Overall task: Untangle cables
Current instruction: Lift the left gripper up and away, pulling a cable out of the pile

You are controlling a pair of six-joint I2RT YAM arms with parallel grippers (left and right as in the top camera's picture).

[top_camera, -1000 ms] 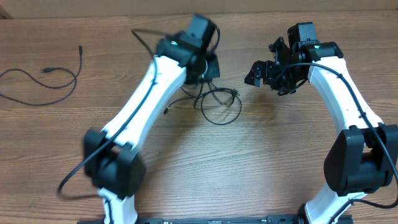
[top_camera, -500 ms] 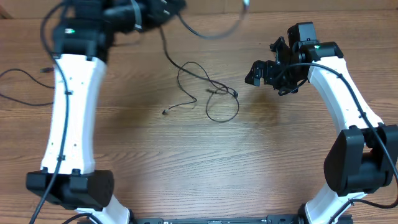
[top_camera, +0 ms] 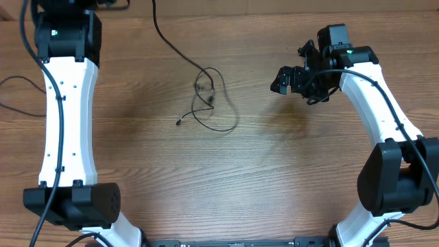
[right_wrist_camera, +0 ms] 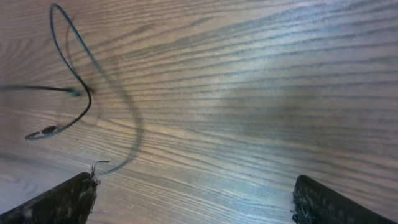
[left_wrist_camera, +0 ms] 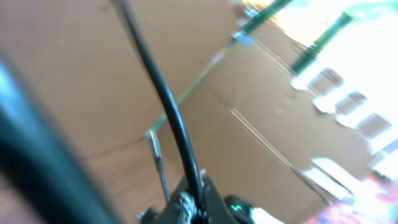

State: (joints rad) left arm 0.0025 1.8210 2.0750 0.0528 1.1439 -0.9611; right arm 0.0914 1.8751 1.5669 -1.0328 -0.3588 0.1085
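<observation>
My raised left gripper pulls the taut piece of cable clear of the tangle's loops next. It then lowers and releases it on the bare tabletop [top_camera: 143,67] below, beside the tangle.
A small tangle of thin black cables [top_camera: 208,103] lies on the wooden table at centre, with a loose plug end [top_camera: 180,123] to its left. One strand [top_camera: 168,38] rises taut from the tangle to the top edge, toward my raised left arm [top_camera: 65,82]. The left gripper is out of the overhead view, and the left wrist view is blurred, showing a black cord [left_wrist_camera: 165,99] against the room. My right gripper [top_camera: 287,79] hovers right of the tangle, open and empty [right_wrist_camera: 199,208]. Its wrist view shows cable loops [right_wrist_camera: 78,87] at upper left.
A separate thin black cable [top_camera: 12,82] lies at the table's far left, partly hidden by the left arm. The right arm [top_camera: 384,110] stands along the right side.
My left arm has swung from the tangle up and to the far left, pulling a strand with it. The tangle has slid left and drawn tighter. The right arm has not moved.
</observation>
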